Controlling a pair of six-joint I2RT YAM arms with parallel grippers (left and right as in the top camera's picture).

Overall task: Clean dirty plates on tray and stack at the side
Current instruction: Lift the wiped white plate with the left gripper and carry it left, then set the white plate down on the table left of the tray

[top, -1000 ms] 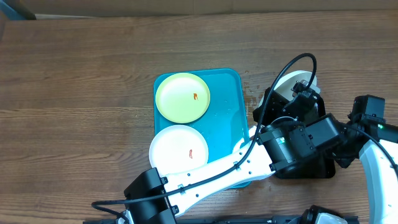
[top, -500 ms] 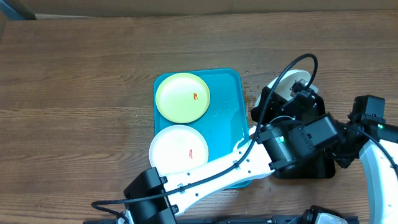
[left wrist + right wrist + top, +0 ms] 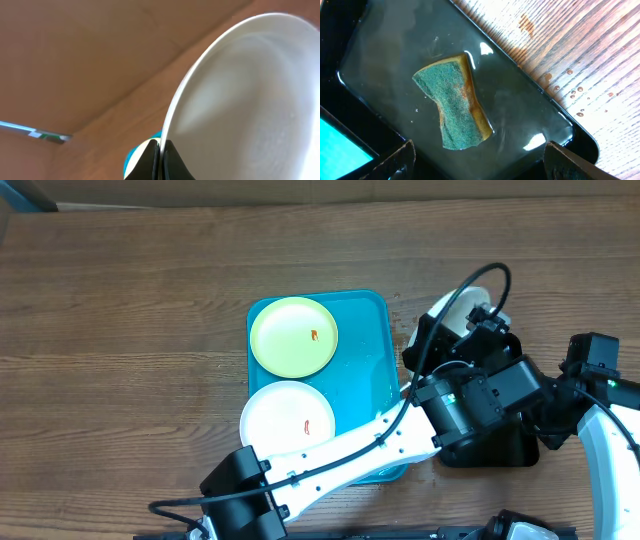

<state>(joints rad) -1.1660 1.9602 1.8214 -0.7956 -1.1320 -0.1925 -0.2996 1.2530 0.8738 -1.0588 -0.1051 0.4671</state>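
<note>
Bare tabletop lies past the turquoise tray, below and left in the overhead view, so next my left gripper needs to cross there, lower the plate and release.
The turquoise tray (image 3: 366, 330) holds a yellow-green plate (image 3: 293, 337) at its far end and a white plate (image 3: 288, 421) at its near end, each with a small red-orange smear. My left gripper (image 3: 160, 152) is shut on the rim of a second white plate (image 3: 245, 100), held tilted on edge to the right of the tray; this plate also shows in the overhead view (image 3: 458, 307). My right gripper (image 3: 480, 167) is open and empty above a green-and-yellow sponge (image 3: 454, 107).
The sponge lies in shallow water in a small black tray (image 3: 380, 45), which also shows in the overhead view (image 3: 500, 452) right of the turquoise tray. Water drops spot the wooden table (image 3: 580, 92) beside it. My left arm (image 3: 340, 455) crosses the turquoise tray's near right corner.
My left gripper has carried the white plate slightly farther from me, toward the table's back. The right arm and the plates on the tray have not moved.
</note>
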